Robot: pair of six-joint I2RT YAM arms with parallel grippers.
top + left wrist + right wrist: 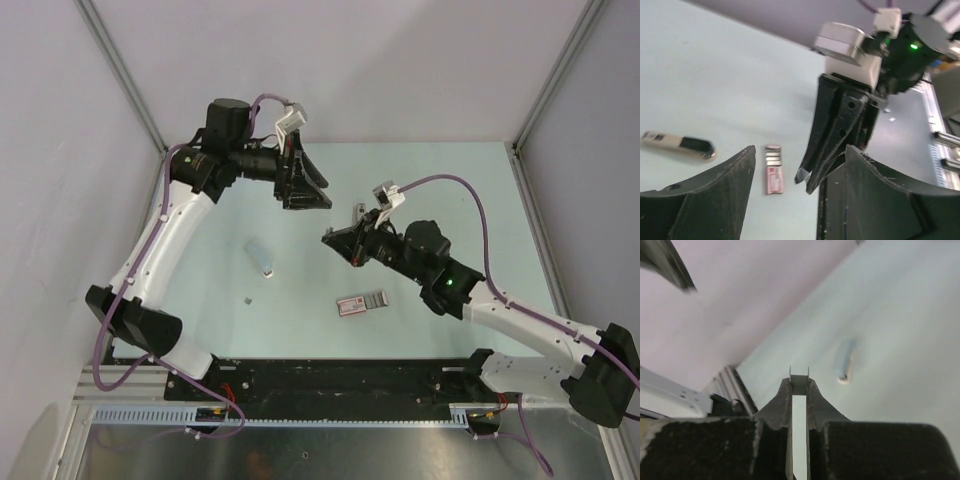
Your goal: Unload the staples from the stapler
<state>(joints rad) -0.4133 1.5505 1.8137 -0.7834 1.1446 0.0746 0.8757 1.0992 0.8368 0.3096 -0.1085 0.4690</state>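
Next, the right gripper lowers back onto the box's open end point(376, 299) to release the strip of staples, since that end lies below the gripper, toward my base.
The stapler point(260, 257) lies flat on the pale table, left of centre, and it shows again right of centre in the right wrist view. My right gripper point(329, 240) hangs above the table, shut on a short silver strip of staples point(799, 384), which juts out between its tips. From the left wrist view the same strip of staples point(808, 174) shows at the right gripper's fingertips. My left gripper point(306, 200) is raised behind the stapler, its jaws wide open and empty, left gripper point(800, 150). The stapler point(845, 362) is blurred beyond the right fingers.
A flat box with a red-and-white label point(362, 303) lies on the table in front of the right gripper, also seen as the box point(773, 170). A tiny grey bit point(247, 299) rests near the stapler. Grey walls enclose the table on three sides.
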